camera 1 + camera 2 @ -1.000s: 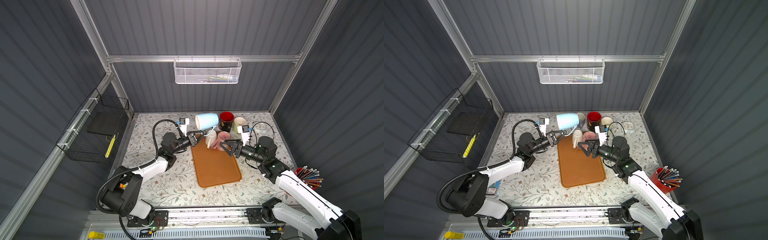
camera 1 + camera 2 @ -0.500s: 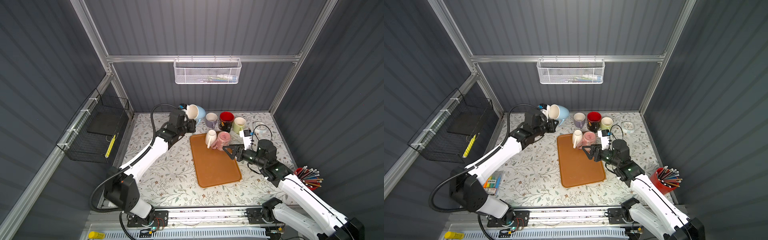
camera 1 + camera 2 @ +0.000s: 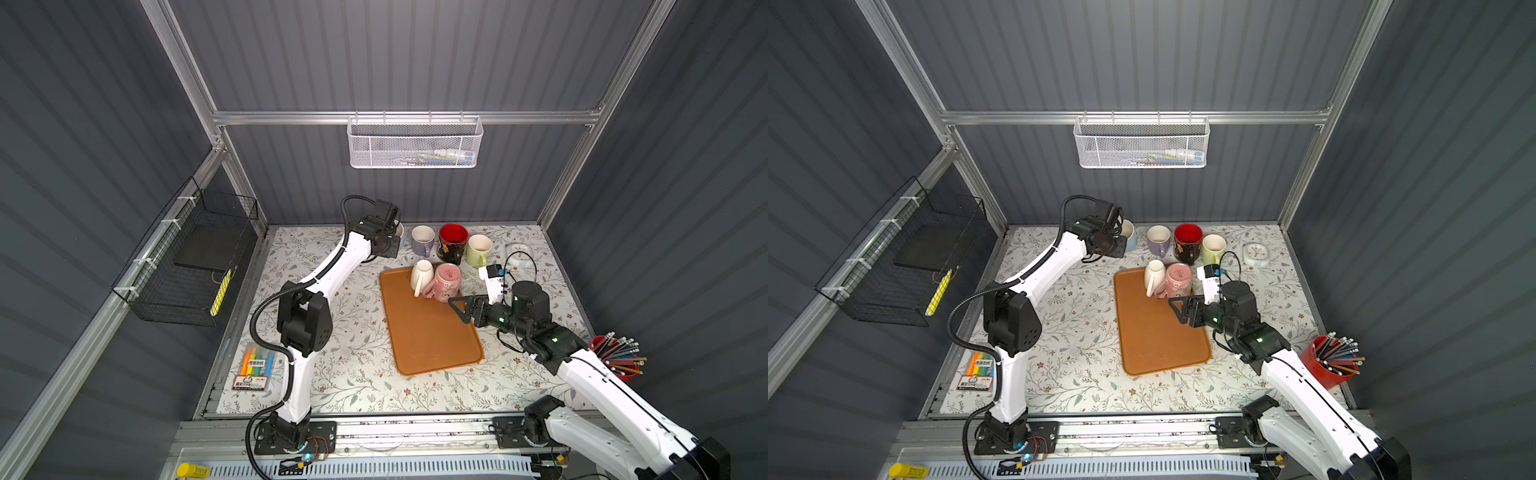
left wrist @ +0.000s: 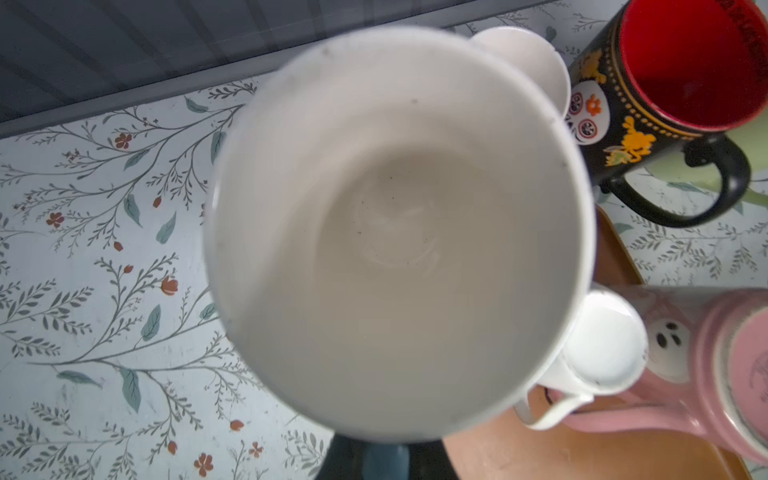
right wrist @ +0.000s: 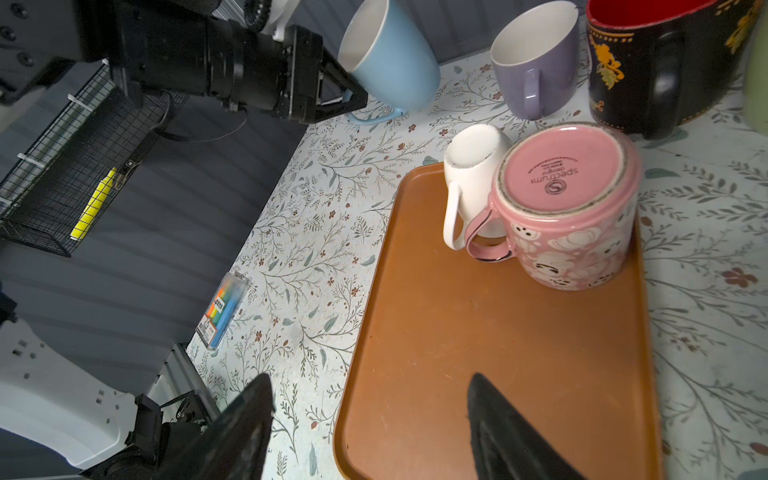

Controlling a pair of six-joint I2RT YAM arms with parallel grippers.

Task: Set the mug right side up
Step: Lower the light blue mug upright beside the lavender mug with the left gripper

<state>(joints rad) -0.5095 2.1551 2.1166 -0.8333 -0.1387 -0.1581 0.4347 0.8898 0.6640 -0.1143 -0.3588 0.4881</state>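
The light blue mug's opening already faces up, so my left gripper will next lower it toward the purple mug, onto the cloth, and release its handle.
The mug is light blue with a white inside. It stands mouth up and tilted at the back left of the table, low over the cloth; I cannot tell whether it touches. My left gripper is shut on its handle. In the left wrist view the mug's inside fills the middle of the picture. In both top views the left gripper covers most of the mug. My right gripper hangs open and empty over the brown tray, just short of the pink mug.
On the tray's far end the pink mug and a white mug stand upside down. Behind them stand a purple mug, a black-and-red mug and a green mug, mouths up. A red pencil pot is at the right edge, a marker pack front left.
The left arm has swung the blue mug from above the tray's far end to the back left and turned it from lying sideways to mouth up. The right gripper has drawn back a little.
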